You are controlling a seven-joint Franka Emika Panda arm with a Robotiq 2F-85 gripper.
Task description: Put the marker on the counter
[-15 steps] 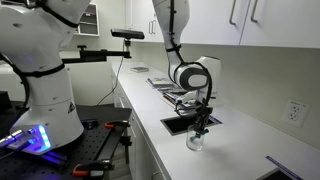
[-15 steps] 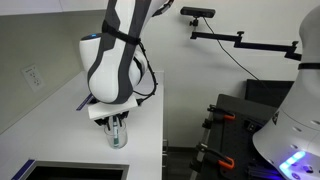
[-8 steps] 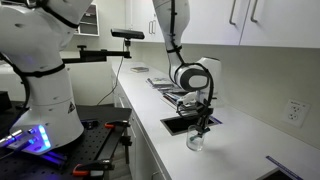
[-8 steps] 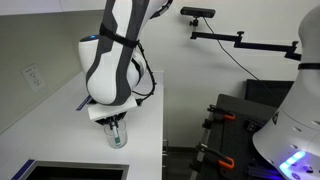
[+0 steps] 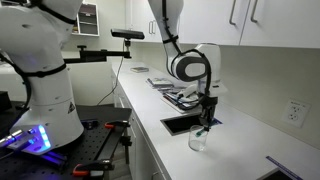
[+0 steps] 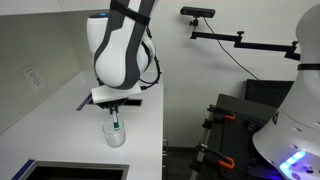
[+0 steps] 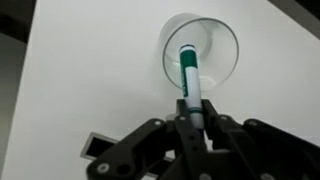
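The marker's lower end hangs inside the clear cup point(image 5: 198, 140), so next I need to lift my gripper, move past the cup's rim and lower it onto the bare counter alongside point(image 5: 238, 160) to release.
My gripper point(image 7: 193, 122) is shut on the marker point(image 7: 188, 80), a slim green-tinted stick, and holds it upright. The marker's lower end still hangs inside the small clear cup point(image 7: 202, 52) that stands on the white counter point(image 7: 90, 70). In both exterior views the gripper point(image 5: 206, 112) point(image 6: 114, 107) is above the cup point(image 5: 198, 140) point(image 6: 115, 135) with the marker point(image 5: 205, 126) point(image 6: 114, 122) reaching down into it. The cup stands on the counter point(image 5: 240, 145) point(image 6: 70, 130) beside the dark recess point(image 5: 178, 124).
Wall cabinets point(image 5: 260, 20) hang above the counter. A wall socket point(image 5: 295, 112) is behind the cup. Flat dark items point(image 5: 165, 82) lie farther along the counter. A camera on an arm point(image 6: 205, 14) and a white robot base point(image 5: 40, 90) stand off the counter.
My gripper has risen straight up with the marker, lifting it partway out of the cup. The cup has stayed in place.
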